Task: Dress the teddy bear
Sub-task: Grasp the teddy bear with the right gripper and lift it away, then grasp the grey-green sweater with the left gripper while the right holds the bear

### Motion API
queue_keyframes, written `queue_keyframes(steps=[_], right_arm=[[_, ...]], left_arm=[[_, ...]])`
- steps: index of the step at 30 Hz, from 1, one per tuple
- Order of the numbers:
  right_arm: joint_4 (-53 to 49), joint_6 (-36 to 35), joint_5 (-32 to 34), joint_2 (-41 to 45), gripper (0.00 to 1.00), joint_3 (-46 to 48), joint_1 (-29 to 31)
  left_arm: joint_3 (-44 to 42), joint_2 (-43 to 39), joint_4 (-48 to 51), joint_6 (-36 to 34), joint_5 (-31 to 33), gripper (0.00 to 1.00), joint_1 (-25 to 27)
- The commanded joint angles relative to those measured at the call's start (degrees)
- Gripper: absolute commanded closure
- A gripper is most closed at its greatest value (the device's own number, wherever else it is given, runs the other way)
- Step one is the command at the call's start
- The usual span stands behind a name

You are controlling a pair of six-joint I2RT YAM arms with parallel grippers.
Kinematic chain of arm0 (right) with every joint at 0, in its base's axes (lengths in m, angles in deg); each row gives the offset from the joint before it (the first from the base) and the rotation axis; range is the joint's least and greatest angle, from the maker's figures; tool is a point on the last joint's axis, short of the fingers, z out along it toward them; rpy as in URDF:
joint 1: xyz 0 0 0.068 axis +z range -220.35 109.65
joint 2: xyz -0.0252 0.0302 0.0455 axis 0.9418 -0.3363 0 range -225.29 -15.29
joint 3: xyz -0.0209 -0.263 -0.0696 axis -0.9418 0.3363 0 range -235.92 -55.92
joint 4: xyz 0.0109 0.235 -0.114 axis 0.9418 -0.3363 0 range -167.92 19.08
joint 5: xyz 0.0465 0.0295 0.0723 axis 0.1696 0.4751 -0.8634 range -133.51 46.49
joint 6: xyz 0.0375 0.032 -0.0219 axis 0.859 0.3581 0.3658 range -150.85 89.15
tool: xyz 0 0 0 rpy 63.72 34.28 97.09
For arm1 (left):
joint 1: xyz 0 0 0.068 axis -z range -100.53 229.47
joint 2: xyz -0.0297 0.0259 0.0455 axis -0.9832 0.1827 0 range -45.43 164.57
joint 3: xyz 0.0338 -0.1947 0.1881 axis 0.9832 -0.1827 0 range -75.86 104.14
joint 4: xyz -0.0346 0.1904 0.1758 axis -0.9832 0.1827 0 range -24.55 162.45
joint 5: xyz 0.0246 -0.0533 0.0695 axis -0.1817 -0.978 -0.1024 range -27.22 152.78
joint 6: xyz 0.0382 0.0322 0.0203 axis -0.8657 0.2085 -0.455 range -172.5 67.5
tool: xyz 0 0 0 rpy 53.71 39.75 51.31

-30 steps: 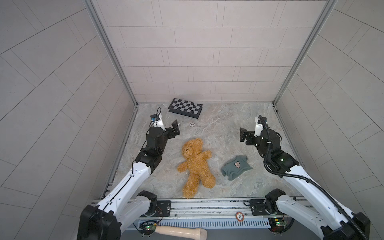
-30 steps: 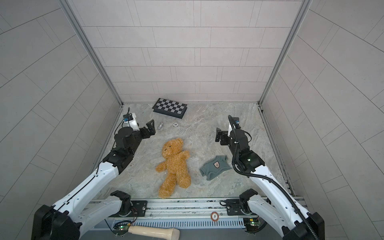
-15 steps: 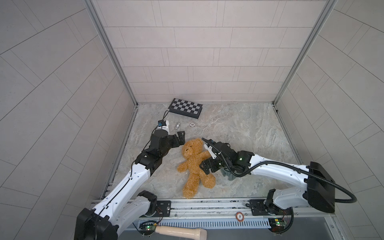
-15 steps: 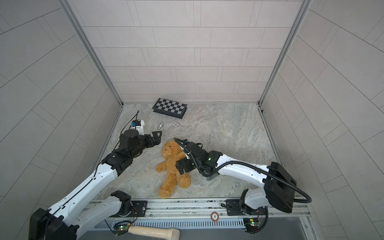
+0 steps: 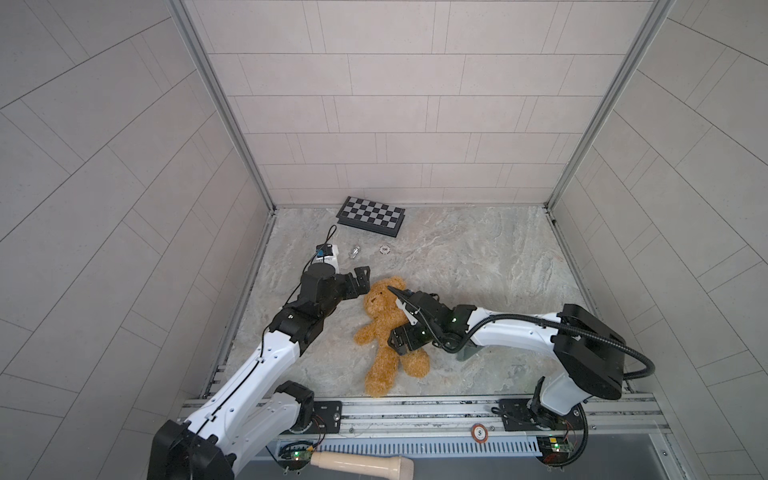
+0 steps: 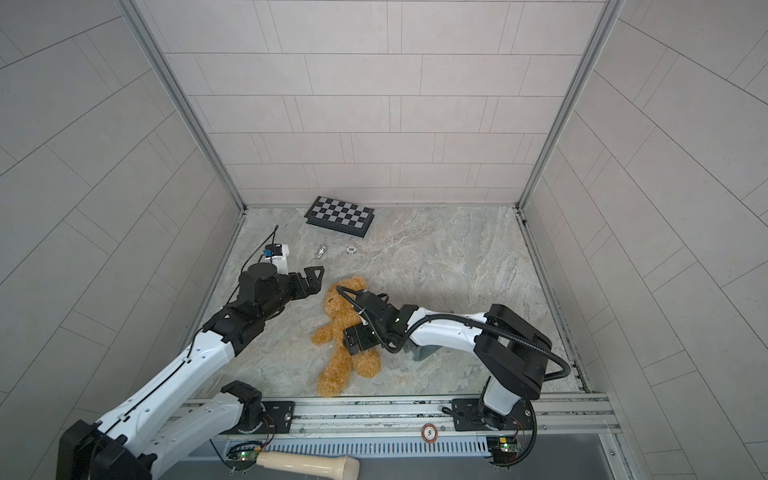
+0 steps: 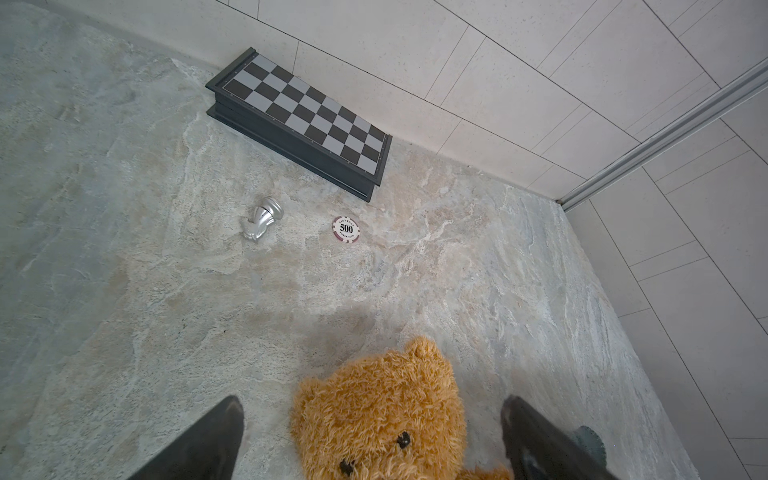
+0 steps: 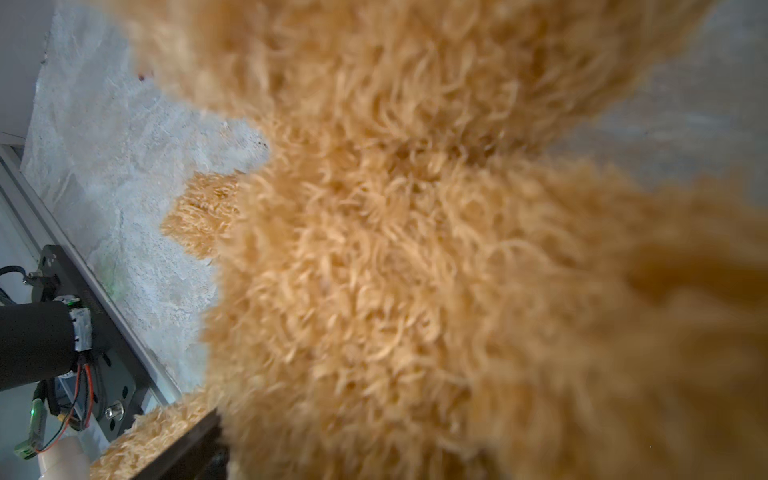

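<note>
My right gripper will stay low over the teddy bear's lower torso [image 5: 387,333] [image 8: 344,400] next and close its fingers there, because fur already fills the space in front of them.
The golden-brown teddy bear [image 5: 380,328] [image 6: 337,357] lies on its back on the stone floor, head toward the back wall. My left gripper [image 5: 360,279] [image 6: 313,277] is open just left of the head. In the left wrist view the bear's head [image 7: 386,407] shows between the gripper's two dark fingers [image 7: 208,440]. My right gripper [image 5: 400,336] [image 6: 353,336] reaches across the middle, open and pressed onto the bear's torso. Fur [image 8: 415,249] fills the right wrist view, with one finger [image 8: 187,449] showing. A small grey shirt [image 5: 466,353] [image 6: 424,353] lies mostly hidden under the right arm.
A folded chessboard box [image 5: 371,217] [image 7: 303,120] sits by the back wall. A silver chess piece [image 5: 355,250] [image 7: 262,222] and a poker chip [image 5: 385,249] [image 7: 345,228] lie between it and the bear. The metal rail [image 5: 415,409] runs along the front edge.
The right arm has swung from the right side across to the bear's torso, covering the shirt. The left gripper has come closer to the bear's head. Both have stayed open.
</note>
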Motion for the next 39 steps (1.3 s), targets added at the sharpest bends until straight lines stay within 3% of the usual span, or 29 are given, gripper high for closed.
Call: queue_keyframes(steps=[1, 4, 7, 11, 15, 18, 20, 25, 29, 33, 39], right_arm=[[1.8, 1.6, 1.9, -2.8, 0.0, -1.2, 0.3], [2.6, 2.1, 1.9, -4.6, 0.09, -0.8, 0.1], [4.3, 2.5, 2.4, -3.6, 0.43, 0.5, 0.1], [7.6, 2.1, 2.6, 0.9, 0.67, 2.6, 0.0], [9.4, 0.7, 3.8, 13.5, 0.84, 4.8, -1.6], [1.6, -3.4, 11.5, 26.7, 0.93, 5.3, -4.9], [-4.4, -6.1, 16.0, 36.6, 0.95, 6.7, -9.3], [-21.9, -11.4, 12.5, 53.2, 0.99, 4.8, -30.0], [-30.0, -14.9, 8.2, 55.3, 1.0, 2.8, -43.6], [-30.3, -16.8, 5.5, 55.7, 1.0, 4.7, -54.4], [-28.6, -16.4, -0.6, 56.9, 1.0, 6.8, -68.7]], left_arm=[[-1.0, -0.7, -1.6, -0.3, -0.3, 0.0, 0.2], [-1.3, -1.4, -1.3, -0.5, -0.1, 0.0, 0.2], [-0.9, -1.9, -0.5, -1.1, 0.6, 0.0, 0.2], [0.1, -2.2, 1.1, -1.9, 1.6, 0.0, 0.1], [1.4, -2.5, 2.8, -2.8, 0.9, 0.0, 0.2], [2.5, -2.2, 3.1, -3.3, -2.4, 0.03, 0.7], [4.2, -0.6, 4.3, -4.6, -3.9, 0.08, 3.5], [8.1, 8.3, 5.7, -7.2, -5.8, 0.21, 15.7], [12.0, 18.6, 5.2, -7.6, -6.9, 0.34, 25.0], [18.3, 28.5, 5.0, -8.2, -8.6, 0.42, 33.5], [29.0, 41.3, 7.0, -8.9, -10.4, 0.48, 40.8]])
